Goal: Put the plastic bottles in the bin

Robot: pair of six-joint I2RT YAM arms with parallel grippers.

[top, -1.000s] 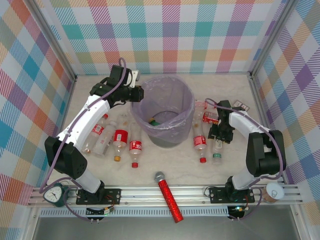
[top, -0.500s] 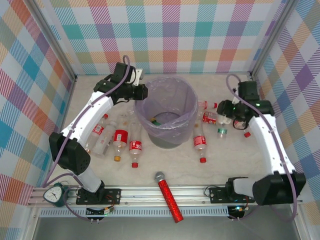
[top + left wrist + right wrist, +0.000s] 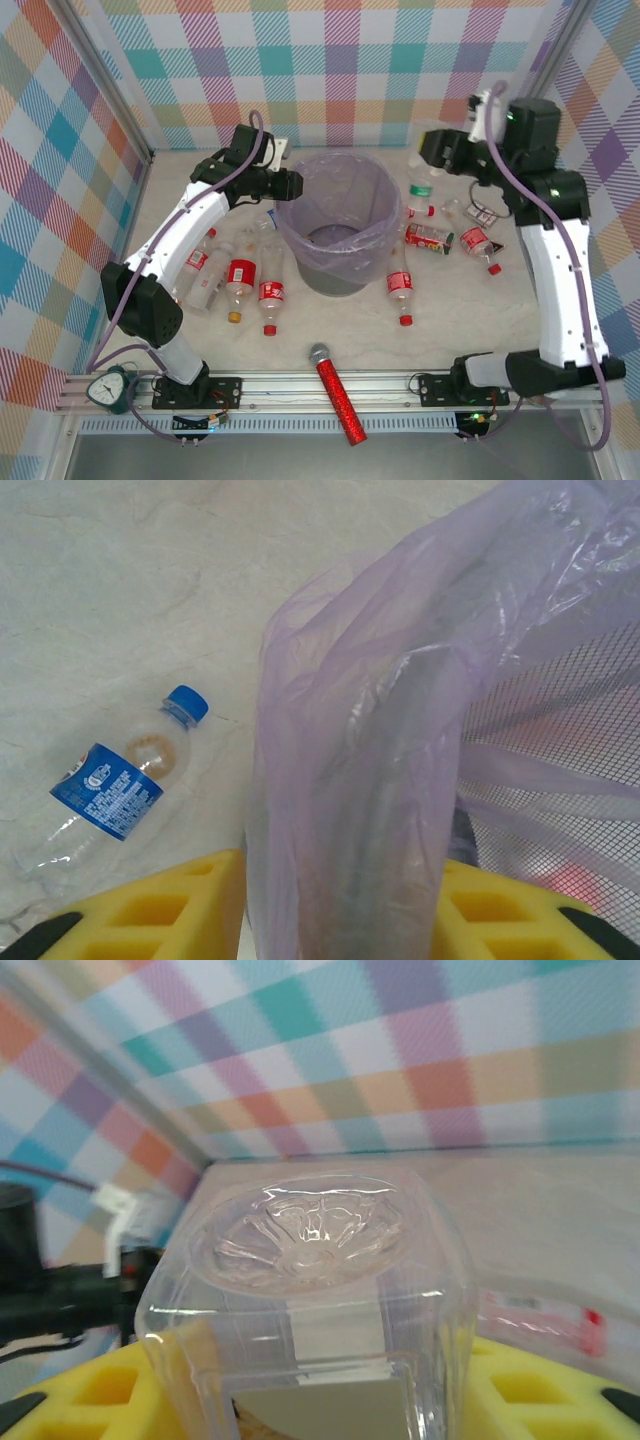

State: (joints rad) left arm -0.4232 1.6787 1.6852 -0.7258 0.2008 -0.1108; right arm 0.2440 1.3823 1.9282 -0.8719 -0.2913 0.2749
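Observation:
My right gripper moves over the lined bin's mouth (image 3: 340, 205) next, lowers and releases, since the bin stands open and the clear square-bodied bottle is already held above the table.
The bin (image 3: 335, 268) is a grey mesh bucket lined with a lavender bag, standing mid-table. My left gripper (image 3: 292, 186) straddles its left rim (image 3: 385, 740), open, with a thin gap beside the left finger (image 3: 150, 910). My right gripper (image 3: 430, 160), raised to the right of the bin, is shut on a clear square-bodied plastic bottle (image 3: 320, 1290) with a green band (image 3: 421, 186). Several red-labelled bottles (image 3: 240, 275) lie left of the bin. More bottles (image 3: 399, 288) lie to the right. A blue-capped, blue-labelled bottle (image 3: 110, 785) lies by the bin's left side.
A red glittery microphone (image 3: 335, 392) lies near the front edge. Checked walls close in the table on three sides. A small flat packet (image 3: 484, 213) lies by the right wall. The right arm's column (image 3: 560, 290) rises over the table's right side.
My right arm lifted the green-banded bottle off the table, up and back beside the bin. The left gripper's jaws loosened on the rim, and the bin shifted slightly right.

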